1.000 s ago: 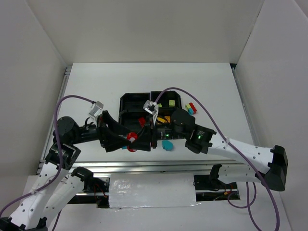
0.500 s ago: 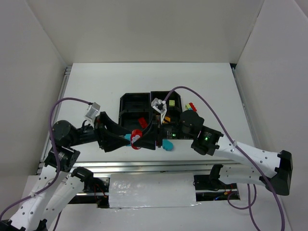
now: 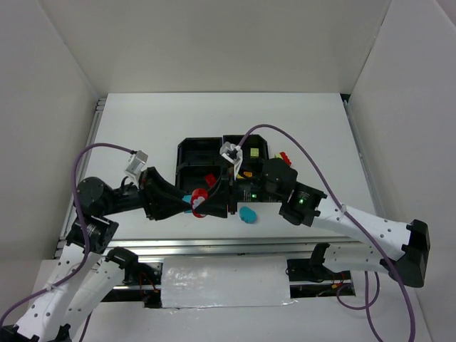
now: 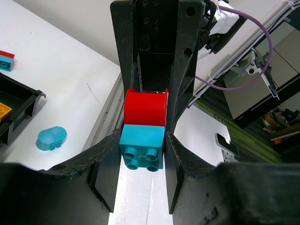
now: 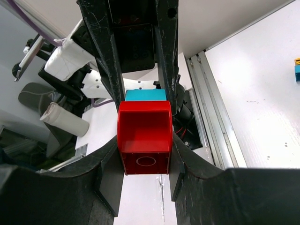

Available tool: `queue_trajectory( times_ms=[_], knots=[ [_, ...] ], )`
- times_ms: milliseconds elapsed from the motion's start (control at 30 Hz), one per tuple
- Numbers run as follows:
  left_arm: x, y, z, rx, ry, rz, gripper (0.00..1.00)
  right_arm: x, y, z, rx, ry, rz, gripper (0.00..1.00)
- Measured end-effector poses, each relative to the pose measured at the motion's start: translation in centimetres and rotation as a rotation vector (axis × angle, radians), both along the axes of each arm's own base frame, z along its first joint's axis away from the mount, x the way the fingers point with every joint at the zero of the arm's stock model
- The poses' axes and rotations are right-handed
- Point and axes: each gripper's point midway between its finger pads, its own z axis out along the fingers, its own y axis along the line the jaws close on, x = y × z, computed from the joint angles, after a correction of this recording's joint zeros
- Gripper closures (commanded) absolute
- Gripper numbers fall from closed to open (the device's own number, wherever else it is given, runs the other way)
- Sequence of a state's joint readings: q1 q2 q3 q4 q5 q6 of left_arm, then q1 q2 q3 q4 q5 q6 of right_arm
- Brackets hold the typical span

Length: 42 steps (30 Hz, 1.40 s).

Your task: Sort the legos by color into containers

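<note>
A red brick already lies in the tray, so my right gripper should move off the cyan brick, outward over that compartment [image 3: 199, 178] of the tray, tipping its fingers down.
A red brick [image 3: 200, 197] and a cyan brick [image 3: 188, 204] are stuck together and held in the air just in front of the black tray [image 3: 187, 148]. My left gripper [image 3: 192, 204] is shut on the cyan brick [image 4: 142, 146], its fingers pressed against both sides. Facing it, my right gripper [image 3: 208, 199] is shut on the red brick [image 5: 144, 136]. In the right wrist view the cyan brick [image 5: 145, 95] shows behind the red one. In the tray lie a red brick [image 3: 211, 179], orange bricks [image 3: 247, 173] and a green brick [image 3: 254, 152].
A rounded cyan brick [image 3: 247, 214] lies on the table in front of the tray. A few red, yellow and cyan bricks [image 3: 283, 158] sit to the right of the tray. The table's metal front rail [image 3: 214, 246] runs below the grippers.
My left gripper has shut onto the cyan brick. The right arm has shifted slightly right with the red brick, and the two grippers now meet tip to tip.
</note>
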<state>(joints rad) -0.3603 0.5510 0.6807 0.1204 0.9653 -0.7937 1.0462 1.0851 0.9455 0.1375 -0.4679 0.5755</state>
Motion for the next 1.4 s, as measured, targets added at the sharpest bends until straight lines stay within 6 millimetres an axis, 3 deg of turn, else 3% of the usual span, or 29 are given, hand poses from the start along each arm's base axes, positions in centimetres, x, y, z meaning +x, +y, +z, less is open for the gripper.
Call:
queue_trajectory(
  times_ms=[167,333,467,600,667,800,900,967,1033,1133,1267,1400],
  knots=[
    [1.2,0.2,-0.3,0.040,0.014,0.066,1.00,1.7,-0.7,-0.6,-0.008,-0.012,-0.028,1.00],
    [2.5,0.5,-0.3,0.103,0.021,0.133,1.00,7.6,-4.9,-3.6,-0.052,0.018,-0.251,1.00],
    [4.4,0.9,-0.7,0.148,0.050,0.225,1.00,9.7,-6.0,-5.4,-0.108,0.035,-0.349,1.00],
    [7.8,2.4,-0.9,0.216,0.128,0.420,1.00,12.7,-5.5,-7.9,-0.208,0.081,-0.460,1.00],
    [9.6,3.5,-0.6,0.246,0.157,0.541,1.00,15.1,-4.7,-10.1,-0.287,0.117,-0.527,0.98],
    [11.5,5.9,0.1,0.275,0.181,0.725,1.00,19.3,-2.9,-15.8,-0.471,0.193,-0.632,0.97],
    [12.6,7.4,0.0,0.294,0.207,0.827,1.00,20.5,-2.1,-19.4,-0.583,0.232,-0.673,0.96],
    [13.2,7.9,-0.1,0.303,0.226,0.875,1.00,21.0,-1.5,-20.6,-0.624,0.241,-0.688,0.92],
    [14.0,8.4,-0.5,0.319,0.241,0.917,1.00,21.1,-1.1,-21.0,-0.643,0.242,-0.691,0.87],
    [15.2,8.8,-1.4,0.347,0.269,0.961,1.00,21.6,-0.4,-20.4,-0.642,0.237,-0.697,0.54],
    [16.6,8.7,-2.7,0.375,0.316,0.982,1.00,22.7,0.7,-19.0,-0.619,0.219,-0.710,0.43],
    [17.9,8.3,-3.3,0.384,0.328,0.990,1.00,23.1,0.7,-18.9,-0.625,0.214,-0.721,0.40]
  ],
)
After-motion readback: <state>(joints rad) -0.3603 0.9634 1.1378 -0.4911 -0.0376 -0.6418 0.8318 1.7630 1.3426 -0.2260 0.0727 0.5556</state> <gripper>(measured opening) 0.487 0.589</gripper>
